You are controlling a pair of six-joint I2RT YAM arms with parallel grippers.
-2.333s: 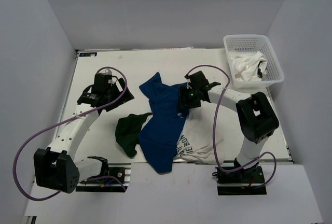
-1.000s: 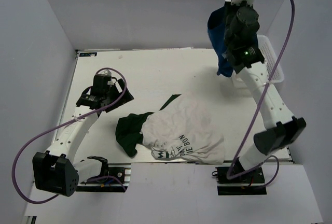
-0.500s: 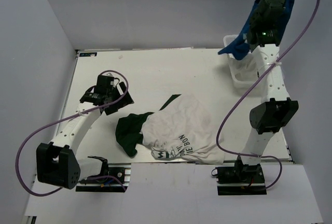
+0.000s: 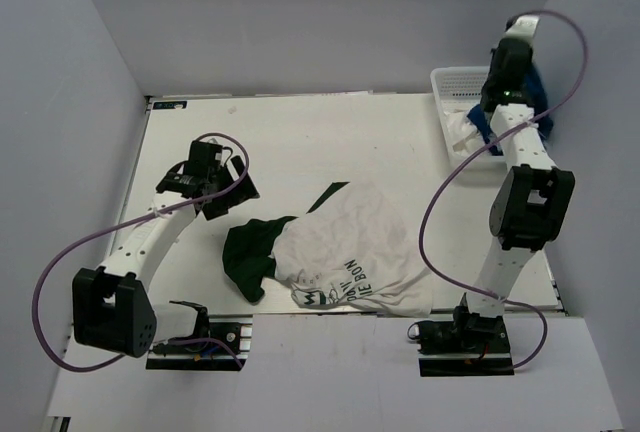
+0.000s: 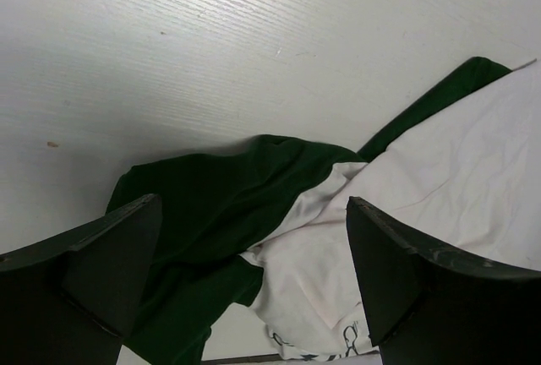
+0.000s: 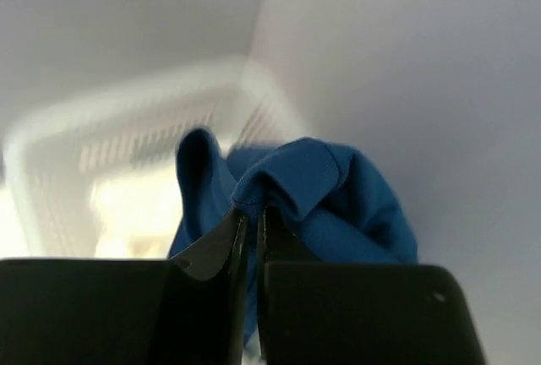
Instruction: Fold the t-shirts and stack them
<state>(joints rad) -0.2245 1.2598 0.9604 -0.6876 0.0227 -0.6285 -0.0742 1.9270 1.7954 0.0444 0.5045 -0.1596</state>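
My left gripper will next go down and pull back onto the far corner of the dark green sleeve (image 5: pixel 133 184), since that corner lies clear of the white cloth (image 5: pixel 439 171).
A white t-shirt with dark green sleeves (image 4: pixel 355 247) and dark chest print lies crumpled at the table's near middle, one green sleeve (image 4: pixel 245 257) bunched at its left. My left gripper (image 4: pixel 222 192) hovers just left of it, open and holding nothing. In the left wrist view the left gripper (image 5: pixel 252 204) stands over the green sleeve (image 5: pixel 203 204) and the white cloth (image 5: pixel 439 171). My right gripper (image 6: pixel 251 213) is shut on a fold of the royal blue t-shirt (image 6: pixel 338 187). That blue t-shirt (image 4: pixel 538 102) hangs over the basket at the back right.
A white mesh basket (image 4: pixel 450 87) stands at the table's back right corner with white cloth (image 4: pixel 465 127) inside; it appears blurred in the right wrist view, basket (image 6: pixel 127 120). Grey walls enclose the table on three sides. Purple cables loop off both arms.
The right arm has come down from high against the back wall, bringing the blue t-shirt over the basket. The left arm has barely shifted.
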